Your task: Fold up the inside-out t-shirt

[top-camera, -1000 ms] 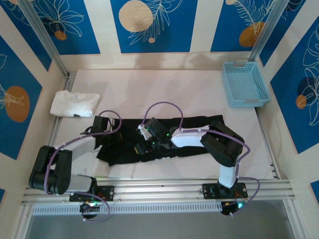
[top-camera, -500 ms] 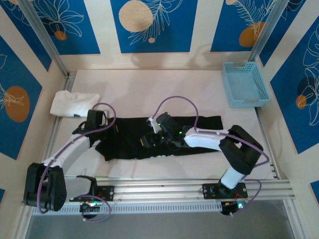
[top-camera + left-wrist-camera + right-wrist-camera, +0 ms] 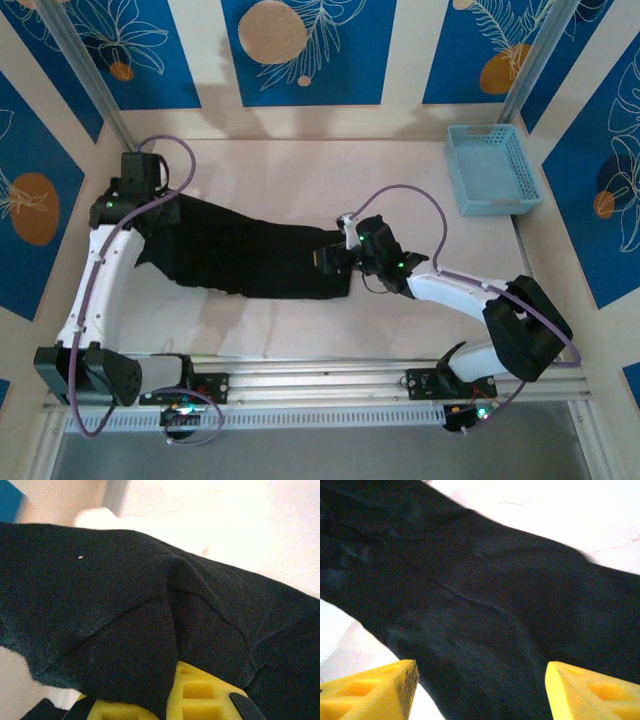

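I will carry my left gripper's pinched fold only a short way and a little lower, then let it drop from above the table, since the shirt lies stretched long and needs to become shorter.
The inside-out t-shirt [image 3: 250, 258] is a long black band of cloth lying slantwise across the table's middle. Its left end rises off the table toward the far left corner, where my left gripper [image 3: 152, 207] holds it. In the left wrist view the yellow fingers [image 3: 200, 692] of the left gripper [image 3: 167, 700] are shut with a fold of the black cloth [image 3: 125, 605] pinched between them. My right gripper [image 3: 333, 262] hovers at the shirt's right end. In the right wrist view the right gripper [image 3: 480, 690] stands open above the cloth [image 3: 470, 590], holding nothing.
A light-blue basket [image 3: 493, 168] stands at the far right of the white table [image 3: 300, 170]. A lump of white cloth [image 3: 100, 517] lies beyond the lifted shirt in the left wrist view. Metal rails [image 3: 330, 380] run along the near edge.
My left gripper has swung up and to the far left, dragging the shirt leftward and lifting its end. The right gripper has opened, let the cloth go and shifted right.
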You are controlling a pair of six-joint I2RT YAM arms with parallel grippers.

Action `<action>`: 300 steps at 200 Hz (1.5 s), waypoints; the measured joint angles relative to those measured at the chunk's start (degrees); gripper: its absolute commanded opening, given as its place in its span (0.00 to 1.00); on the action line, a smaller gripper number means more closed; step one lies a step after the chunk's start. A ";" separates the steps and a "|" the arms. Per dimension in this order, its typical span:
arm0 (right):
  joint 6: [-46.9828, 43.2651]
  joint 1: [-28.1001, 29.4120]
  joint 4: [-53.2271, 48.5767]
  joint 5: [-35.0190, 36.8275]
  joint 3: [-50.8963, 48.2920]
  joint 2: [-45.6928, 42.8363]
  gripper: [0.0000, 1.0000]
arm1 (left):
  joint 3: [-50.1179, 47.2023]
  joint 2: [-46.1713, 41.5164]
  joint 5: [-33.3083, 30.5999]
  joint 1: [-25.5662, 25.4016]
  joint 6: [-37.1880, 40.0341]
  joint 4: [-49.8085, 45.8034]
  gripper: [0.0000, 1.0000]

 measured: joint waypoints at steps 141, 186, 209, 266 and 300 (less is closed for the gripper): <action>0.79 -5.66 -3.67 2.93 -1.53 -4.46 0.68 | -2.27 15.28 -5.97 -24.52 -5.25 0.44 0.33; 0.81 -8.66 -4.92 5.07 -2.47 -6.71 0.68 | -0.13 28.52 10.54 -37.11 -13.27 9.88 0.63; 1.01 -8.68 -5.11 4.85 -2.64 -6.62 0.68 | -2.21 24.15 12.13 -37.24 -15.13 12.52 0.75; 3.93 -4.22 -4.76 -1.99 6.56 9.75 0.68 | -24.24 -2.51 16.24 -27.15 -20.76 19.21 0.73; 7.89 -2.71 -5.29 -7.06 19.65 23.34 0.62 | -35.85 -4.26 23.30 -27.87 -25.64 24.02 0.62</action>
